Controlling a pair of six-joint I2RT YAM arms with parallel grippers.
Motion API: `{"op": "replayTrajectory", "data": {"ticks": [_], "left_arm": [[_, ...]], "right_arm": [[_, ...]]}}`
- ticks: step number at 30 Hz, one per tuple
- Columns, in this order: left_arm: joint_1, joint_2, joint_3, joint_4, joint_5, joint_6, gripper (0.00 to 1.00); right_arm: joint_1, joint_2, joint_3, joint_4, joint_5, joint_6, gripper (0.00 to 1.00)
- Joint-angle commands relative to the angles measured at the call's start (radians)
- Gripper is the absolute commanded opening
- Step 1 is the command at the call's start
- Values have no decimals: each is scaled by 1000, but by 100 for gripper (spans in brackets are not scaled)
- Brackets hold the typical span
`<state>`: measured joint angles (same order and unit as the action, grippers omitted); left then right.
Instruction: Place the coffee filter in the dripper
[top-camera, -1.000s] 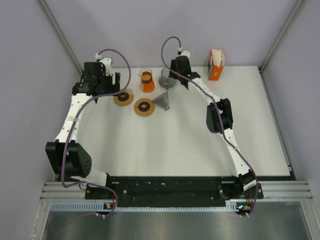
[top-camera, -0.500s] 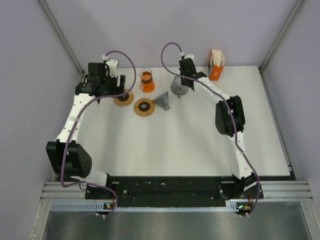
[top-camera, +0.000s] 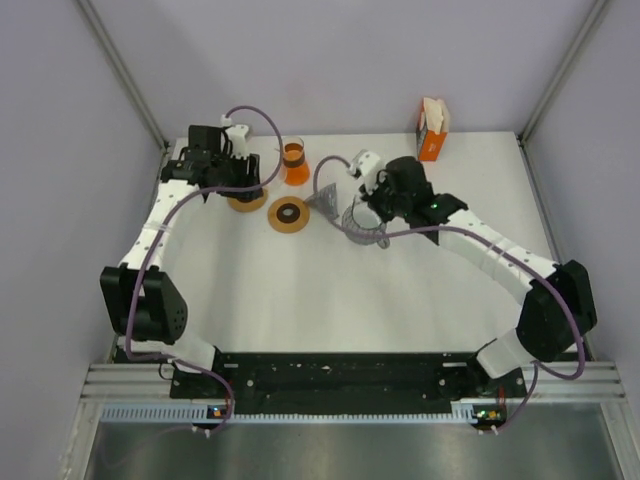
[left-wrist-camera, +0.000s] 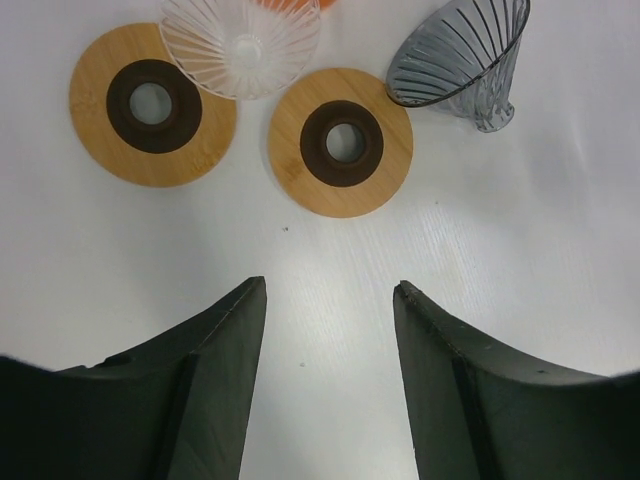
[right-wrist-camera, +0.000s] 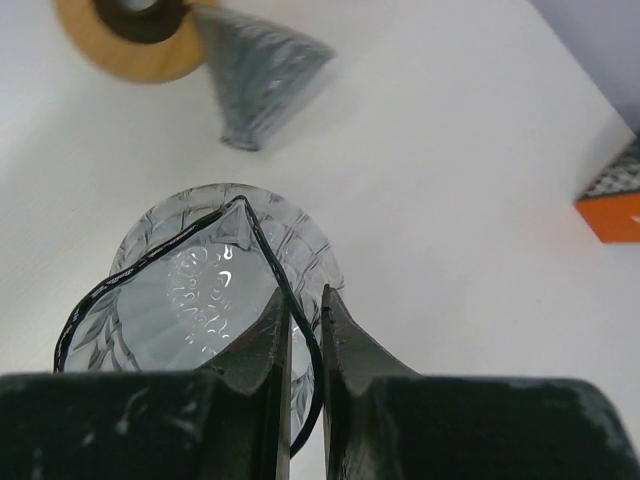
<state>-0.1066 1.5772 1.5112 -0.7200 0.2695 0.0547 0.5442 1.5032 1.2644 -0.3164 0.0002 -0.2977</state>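
My right gripper holds the server and should carry it back and down, to the left in the top view, before the grey dripper, because the table there is bare.
A grey ribbed dripper (top-camera: 325, 200) lies on its side next to a wooden ring (top-camera: 288, 215); the left wrist view also shows this dripper (left-wrist-camera: 460, 60). A clear dripper (left-wrist-camera: 240, 40) stands at the back, beside an orange vessel (top-camera: 293, 162). Pale coffee filter paper (top-camera: 433, 108) sticks out of an orange box (top-camera: 432, 140) at the back right. My right gripper (right-wrist-camera: 305, 295) is shut on the black-banded rim of a patterned glass server (right-wrist-camera: 190, 300), right of the grey dripper. My left gripper (left-wrist-camera: 330, 290) hangs open above the table near the rings.
A second wooden ring (left-wrist-camera: 152, 105) lies left of the first ring (left-wrist-camera: 341, 142). The orange box (right-wrist-camera: 615, 205) stands close to the back wall. Grey walls close in the table's back and sides.
My right gripper shut on the glass server at the back and carried it forward and right, past the grey dripper. The left gripper shifted right and its jaws narrowed.
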Motion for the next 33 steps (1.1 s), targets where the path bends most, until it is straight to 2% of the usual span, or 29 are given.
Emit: {"op": "replayTrajectory", "data": {"ticks": [1,7,12,16,21,22,26,33], "left_arm": [[-31,49,3,14,48,-39,59],[-76,125,11,40,-97,-33,59],[-145,230,59,54,-217,13,58],[-188,346,133,54,-320,53,50],[-197,481,274,8,-423,43,39],[-199,501,296,1,-423,40,36],[-212,544,317,8,-395,45,33],[-234,593,311,-6,-409,63,33]], "right_arm": [[152,3,-100,77,-100,-164,0],[312,116,-94,73,-62,-262,0],[330,206,-43,-9,-88,-274,0],[338,207,-46,5,-97,-279,0],[352,181,-36,-10,-92,-256,39],[353,163,-34,-12,-97,-247,43],[352,63,-48,14,-155,-213,50],[352,-113,-114,68,-180,-172,57]]}}
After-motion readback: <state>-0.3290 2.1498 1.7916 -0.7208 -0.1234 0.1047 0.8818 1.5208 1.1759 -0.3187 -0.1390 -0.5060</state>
